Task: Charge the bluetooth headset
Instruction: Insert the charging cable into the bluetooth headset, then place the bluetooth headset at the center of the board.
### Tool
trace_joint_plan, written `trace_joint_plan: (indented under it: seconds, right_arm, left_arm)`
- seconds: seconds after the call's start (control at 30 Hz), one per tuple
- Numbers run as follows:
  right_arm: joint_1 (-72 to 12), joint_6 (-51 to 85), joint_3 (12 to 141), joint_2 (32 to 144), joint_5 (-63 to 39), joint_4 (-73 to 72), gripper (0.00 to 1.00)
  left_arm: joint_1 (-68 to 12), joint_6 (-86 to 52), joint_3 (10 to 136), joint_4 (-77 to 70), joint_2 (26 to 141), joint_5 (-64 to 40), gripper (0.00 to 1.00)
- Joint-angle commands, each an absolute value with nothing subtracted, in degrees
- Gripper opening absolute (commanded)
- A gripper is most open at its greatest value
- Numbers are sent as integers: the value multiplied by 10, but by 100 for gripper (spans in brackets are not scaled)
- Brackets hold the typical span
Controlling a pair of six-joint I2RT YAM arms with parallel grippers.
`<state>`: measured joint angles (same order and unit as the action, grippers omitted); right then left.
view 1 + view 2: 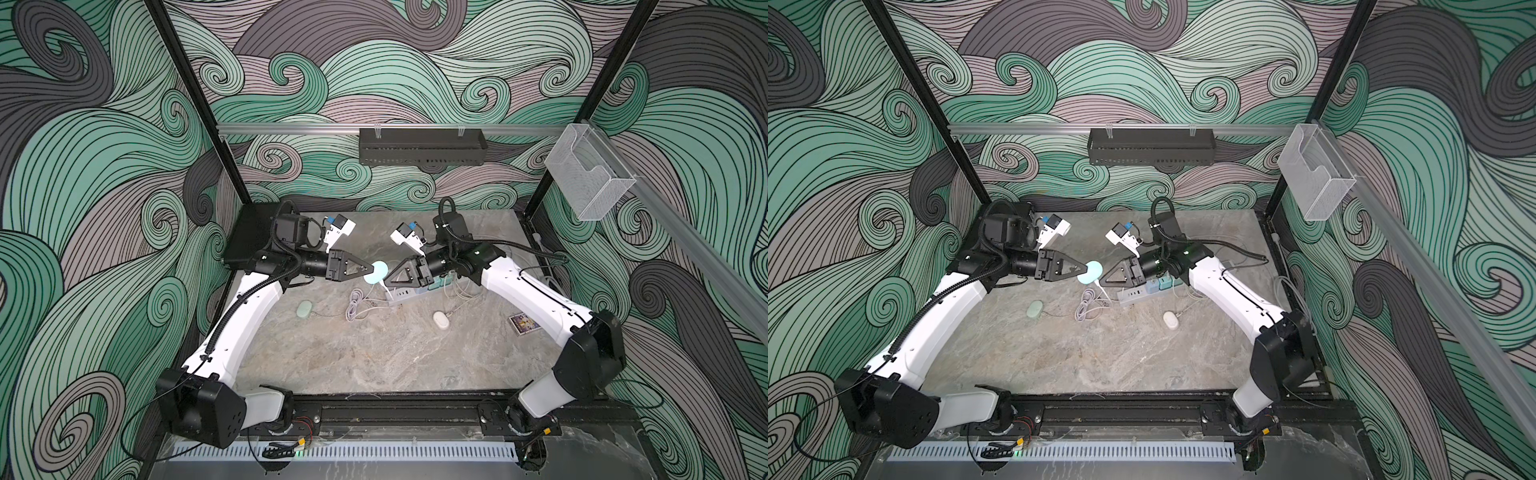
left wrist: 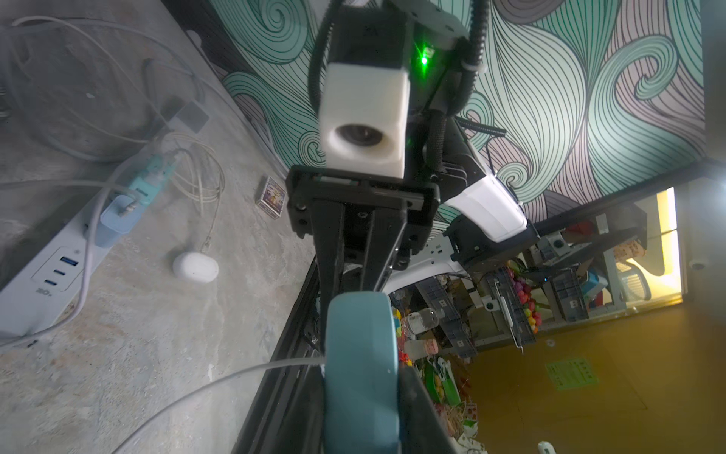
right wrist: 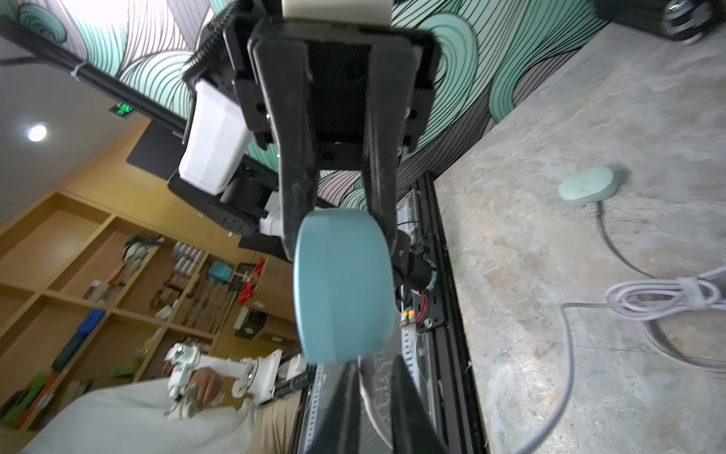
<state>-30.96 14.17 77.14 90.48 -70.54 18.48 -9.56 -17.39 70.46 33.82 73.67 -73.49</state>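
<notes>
I need to lower my left gripper outward to the bare tabletop below next and release; the cable is already in the headset.
The bluetooth headset is a light blue oval case held in the air over the middle of the table. My left gripper is shut on the bluetooth headset, one finger on each flat side. A white charging cable runs into the case's edge. My right gripper stands just beside the case, its jaws apart, with the cable passing between them.
A grey power strip with plugged-in chargers lies under the right gripper. On the table are a mint case, a white case, a coiled lilac cable and a small card box.
</notes>
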Motion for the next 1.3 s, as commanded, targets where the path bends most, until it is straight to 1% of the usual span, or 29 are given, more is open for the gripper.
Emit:
trace_joint_plan:
  seconds: [0.0, 0.13, 0.3, 0.37, 0.5, 0.67, 0.83, 1.17, 1.27]
  right_arm:
    - [-280, 136, 747, 882, -653, 152, 33]
    - [-251, 110, 711, 838, -631, 164, 40]
    - [-206, 98, 652, 742, -522, 163, 47]
    - [-190, 103, 640, 712, -455, 179, 50]
    - [-160, 125, 625, 676, -337, 203, 51]
    - [-120, 149, 587, 636, -243, 221, 51]
    - [-95, 172, 558, 605, -204, 220, 52]
    - [-90, 190, 523, 574, -159, 231, 53]
    - [-90, 187, 514, 562, -145, 231, 53]
  left_arm:
    - [-51, -207, 700, 331, 737, -726, 0]
    - [-28, -202, 702, 318, 753, -683, 0]
    - [-14, -208, 700, 296, 801, -581, 0]
    - [-12, -226, 699, 268, 841, -552, 0]
    - [-11, -230, 719, 251, 916, -505, 0]
    - [-9, -212, 755, 253, 999, -456, 0]
    - [-8, -204, 777, 255, 1052, -423, 0]
    - [-3, -206, 805, 252, 1148, -414, 0]
    - [0, -211, 804, 247, 1167, -412, 3]
